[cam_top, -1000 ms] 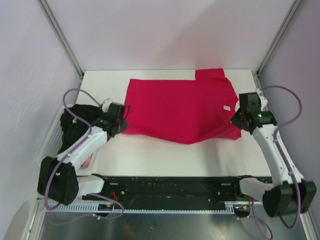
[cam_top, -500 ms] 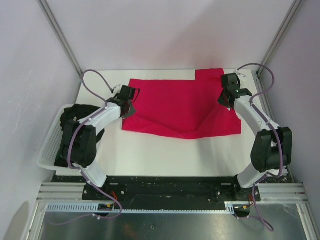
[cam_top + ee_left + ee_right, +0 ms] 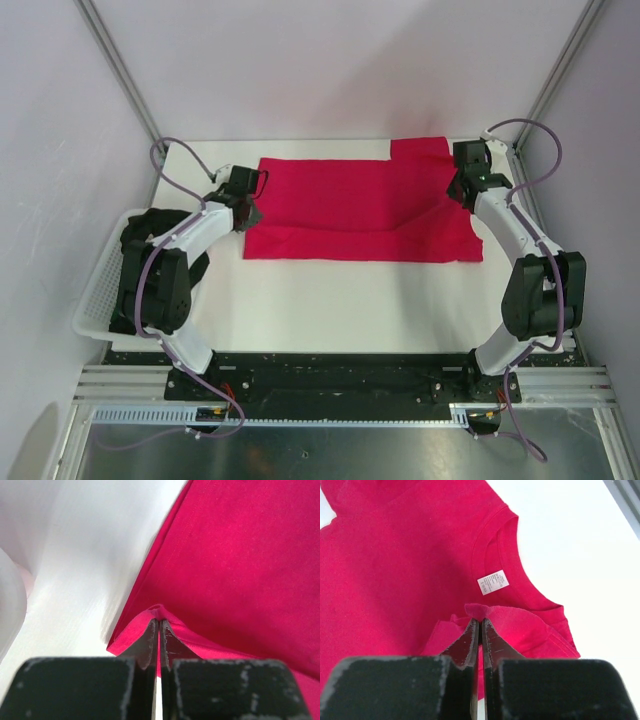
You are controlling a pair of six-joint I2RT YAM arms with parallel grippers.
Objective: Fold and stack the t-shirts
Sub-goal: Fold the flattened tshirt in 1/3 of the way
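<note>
My right gripper edges outward and slightly down toward the white label (image 3: 493, 582) next, then opens, since the label is still ahead of the pinched fold.
The crimson-red t-shirt (image 3: 360, 205) lies on the white table, its near half folded toward the back. My left gripper (image 3: 250, 192) is shut on a pinched fold of its left edge (image 3: 159, 611). My right gripper (image 3: 462, 185) is shut on a pinched fold of red cloth (image 3: 481, 611) beside the collar, where a white label (image 3: 493, 582) shows. The dark t-shirt (image 3: 152, 232) sits bunched in the white basket at the left. The pale pink shirt is hidden.
The white lattice basket (image 3: 95, 298) hangs off the table's left edge. Metal frame posts (image 3: 125, 75) stand at the back corners. The table's right edge (image 3: 522, 200) runs close to my right arm.
Both grippers carried the red shirt's near edge toward the back, folding it over. The shirt now lies flatter with a straight near edge.
</note>
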